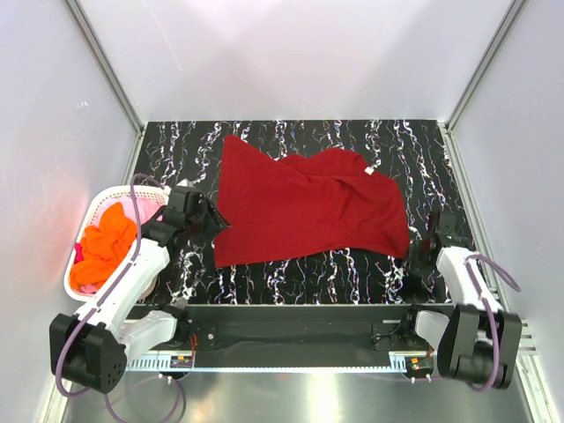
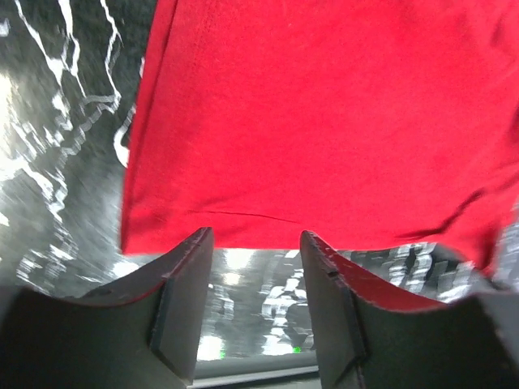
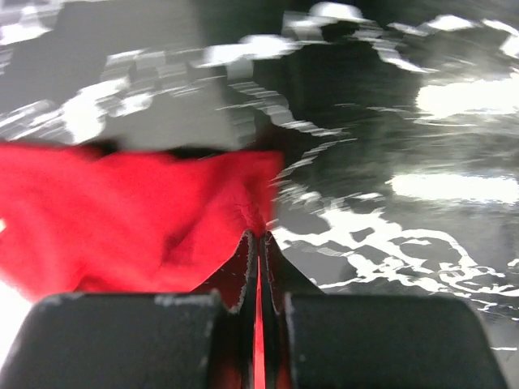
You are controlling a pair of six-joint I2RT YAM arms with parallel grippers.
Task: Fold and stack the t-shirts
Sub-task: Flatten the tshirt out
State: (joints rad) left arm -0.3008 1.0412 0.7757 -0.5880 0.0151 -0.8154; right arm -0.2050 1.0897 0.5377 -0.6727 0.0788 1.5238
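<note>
The t-shirt's near basket-side corner is below and back from my left gripper. My left gripper needs to turn and move back and down next, since the right gripper pinches the other.
A dark red t-shirt lies spread and rumpled on the black marbled table. My left gripper stands open at the shirt's near-left corner. In the left wrist view its gripper has nothing between the fingers, and the t-shirt's hem lies just beyond the tips. My right gripper is at the shirt's near-right corner. In the right wrist view that gripper is shut, with the red t-shirt pinched in the thin slit between its fingers.
A white plastic basket stands at the table's left edge, behind my left arm. It holds a bright orange t-shirt and a pink one. White walls close in the table on three sides.
</note>
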